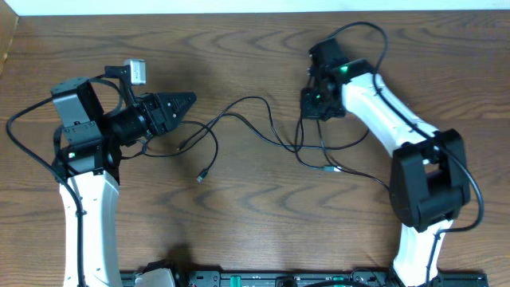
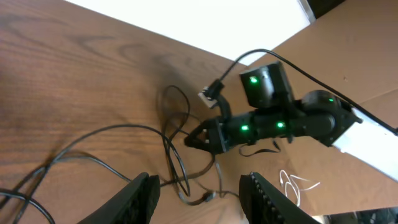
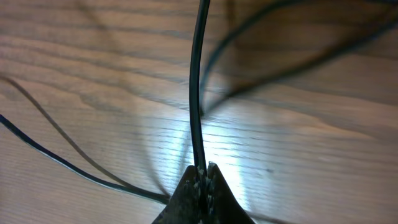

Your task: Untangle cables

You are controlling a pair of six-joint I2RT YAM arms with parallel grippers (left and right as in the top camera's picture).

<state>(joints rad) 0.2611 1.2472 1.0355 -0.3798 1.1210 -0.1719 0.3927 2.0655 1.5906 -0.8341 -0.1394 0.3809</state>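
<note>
I hold the black cord raised above the tabletop, so next my right gripper should move down, back toward the place where the cords cross (image 1: 298,147), and release the cord.
The cables (image 1: 296,147) lie spread out as thin black cords across the middle of the table, crossing below my right gripper. One plug end (image 1: 202,176) lies loose at the lower left. My right gripper (image 1: 313,104) is shut on one black cord (image 3: 198,81), which runs straight up from the jaws (image 3: 203,171) in the right wrist view. My left gripper (image 1: 183,108) is open and empty, just left of the cords. In the left wrist view its jaws (image 2: 202,200) stand partly open above cord loops (image 2: 112,129) and a small plug (image 2: 205,198). A thin white cord (image 2: 295,183) lies to the right.
The wooden table (image 1: 239,231) carries only the cords. The right arm (image 2: 273,118) with green lights shows in the left wrist view, with a cardboard wall (image 2: 354,56) behind it. Thicker black leads loop off both arms.
</note>
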